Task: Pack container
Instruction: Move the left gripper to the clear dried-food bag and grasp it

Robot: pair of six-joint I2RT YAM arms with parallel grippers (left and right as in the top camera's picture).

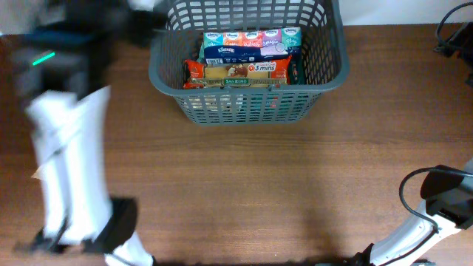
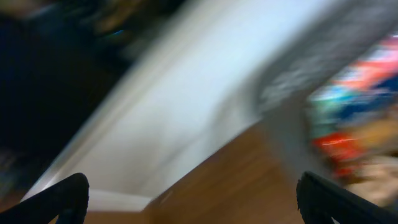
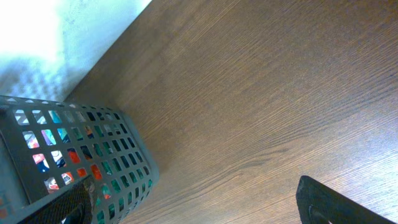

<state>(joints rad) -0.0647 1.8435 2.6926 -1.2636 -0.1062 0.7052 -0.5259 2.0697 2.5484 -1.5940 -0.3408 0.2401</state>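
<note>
The pale corner on the tabletop lies below, to the left of my left gripper in the overhead view, so I should bring that gripper back and down from the basket next.
The dark grey lattice basket (image 1: 244, 109) stands at the back middle of the wooden table. It holds a blue tissue pack (image 1: 247, 46) and an orange-red packet (image 1: 236, 72) in front of it. My left arm (image 1: 70, 148) is motion-blurred at the left, its dark end reaching toward the basket's left rim. In the left wrist view my left gripper (image 2: 193, 205) is open and empty, with the blurred basket (image 2: 292, 81) to its right. My right gripper (image 3: 199, 202) is open and empty over bare wood, with the basket (image 3: 118, 143) to its left.
My right arm (image 1: 443, 199) rests at the table's front right corner. Black cables (image 1: 452, 37) lie at the back right edge. A white wall (image 3: 37, 37) runs behind the table.
</note>
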